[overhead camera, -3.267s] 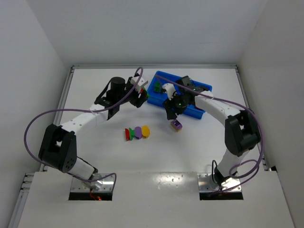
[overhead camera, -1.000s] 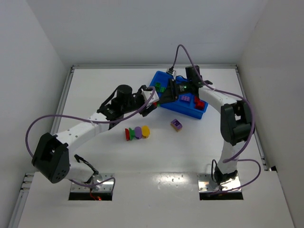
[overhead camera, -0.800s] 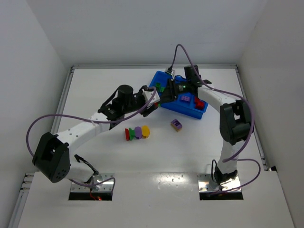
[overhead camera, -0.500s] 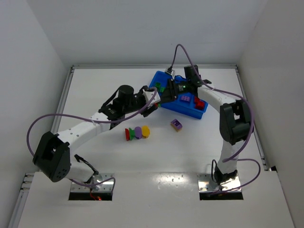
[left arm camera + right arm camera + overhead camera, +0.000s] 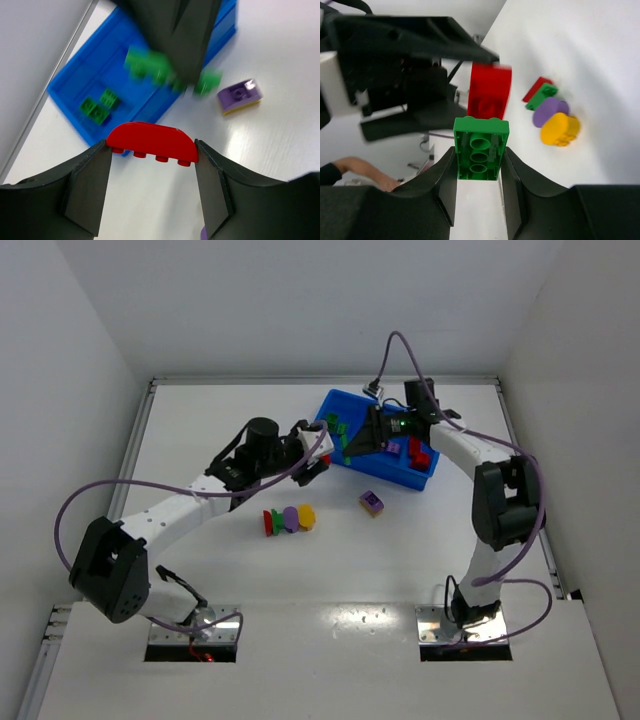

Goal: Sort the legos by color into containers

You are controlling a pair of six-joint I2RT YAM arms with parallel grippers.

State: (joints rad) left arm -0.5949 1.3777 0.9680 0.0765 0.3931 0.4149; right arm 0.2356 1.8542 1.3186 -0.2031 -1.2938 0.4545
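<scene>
I will swing my right gripper outward next, tilt it down and lower it to let go of the same-colored brick in the section of green legos, which is below and outward.
My left gripper (image 5: 151, 156) is shut on a red arched brick (image 5: 151, 142), held just left of the blue bin (image 5: 432, 426). Close beside it, my right gripper (image 5: 480, 161) is shut on a green brick (image 5: 481, 147), with the red brick (image 5: 490, 92) right behind it. In the left wrist view the green brick (image 5: 167, 75) is blurred at the right gripper's tip, above the bin's (image 5: 80, 75) near wall. Green legos (image 5: 97, 107) lie in one compartment. A purple-on-yellow brick (image 5: 372, 502) and a red-green-purple-yellow row (image 5: 288, 518) lie on the table.
Purple (image 5: 392, 448) and red (image 5: 420, 455) bricks lie in other compartments of the bin. Both arms meet over the bin's left end, their purple cables looping above. White walls enclose the table on three sides.
My right gripper has shut on the green brick and its arm has shifted a little to the right. The left gripper with the red brick has moved to the right.
</scene>
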